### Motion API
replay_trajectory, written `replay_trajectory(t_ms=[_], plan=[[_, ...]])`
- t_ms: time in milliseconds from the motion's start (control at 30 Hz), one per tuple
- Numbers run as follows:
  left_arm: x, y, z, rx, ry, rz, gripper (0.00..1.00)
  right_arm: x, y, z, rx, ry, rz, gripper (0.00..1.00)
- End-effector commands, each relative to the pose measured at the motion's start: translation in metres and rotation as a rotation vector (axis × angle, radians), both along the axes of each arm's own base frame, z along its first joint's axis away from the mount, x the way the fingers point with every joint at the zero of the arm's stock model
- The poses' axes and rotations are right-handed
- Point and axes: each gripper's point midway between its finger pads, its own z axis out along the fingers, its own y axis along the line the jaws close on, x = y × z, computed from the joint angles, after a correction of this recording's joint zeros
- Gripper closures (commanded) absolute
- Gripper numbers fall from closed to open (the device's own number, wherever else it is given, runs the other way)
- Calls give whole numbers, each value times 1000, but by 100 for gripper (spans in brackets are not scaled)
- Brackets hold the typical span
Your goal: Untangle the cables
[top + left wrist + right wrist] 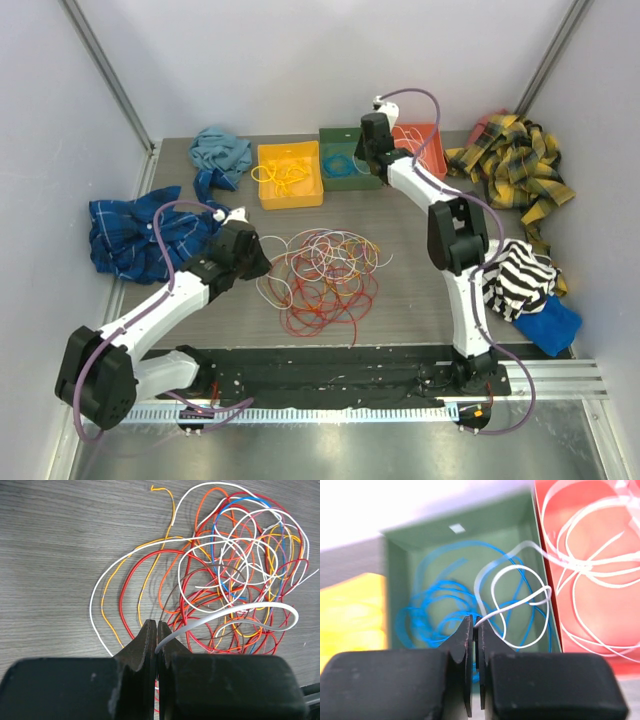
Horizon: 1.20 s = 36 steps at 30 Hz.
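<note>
The red bin of white cables is right of my right gripper in the top view, so next I rise, cross over it, lower and release this matching cable.
A tangle of cables point(325, 270) in red, orange, yellow and white lies in the middle of the table. My left gripper point(262, 262) sits at the tangle's left edge. In the left wrist view this gripper point(157, 625) is shut on the end of a thick white cable point(235, 611) that arcs right over the pile point(235, 570). My right gripper point(368, 150) hangs over the green bin point(345, 165) at the back. There the right gripper point(476, 620) is shut on a thin white cable point(520, 605) looping above blue cables point(435, 605).
At the back stand a yellow bin point(290, 175) with yellow cables and a red bin point(605, 532) with white cables. Cloths ring the table: blue plaid point(135, 235), teal point(220, 150), yellow plaid point(515, 165), striped point(520, 280).
</note>
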Motion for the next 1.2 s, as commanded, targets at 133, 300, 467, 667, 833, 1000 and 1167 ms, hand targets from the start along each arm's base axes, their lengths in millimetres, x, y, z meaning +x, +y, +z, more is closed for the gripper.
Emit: replay_trajectory(t_ms=[133,300,467,667,833,1000,1167], plan=[[3,-5,22,-52,-78,-5,100,-32,-3,159,100,-274,-11,99],[5,-7,31,-77,-103,5,100,-72,-7,220,129,-362,10,99],[8,-15,43,-124,-132,-4,100,-119,-14,308,135,-486,29,99],[7,-22,52,-162,-153,-17,99,-157,-47,386,121,-610,-37,99],[1,-23,50,-170,-149,-21,100,-159,-68,401,59,-645,-108,99],[-2,-20,48,-164,-150,-15,99,-121,-85,358,18,-569,-160,99],[0,-13,45,-128,-155,2,99,-72,-105,303,22,-484,-221,99]])
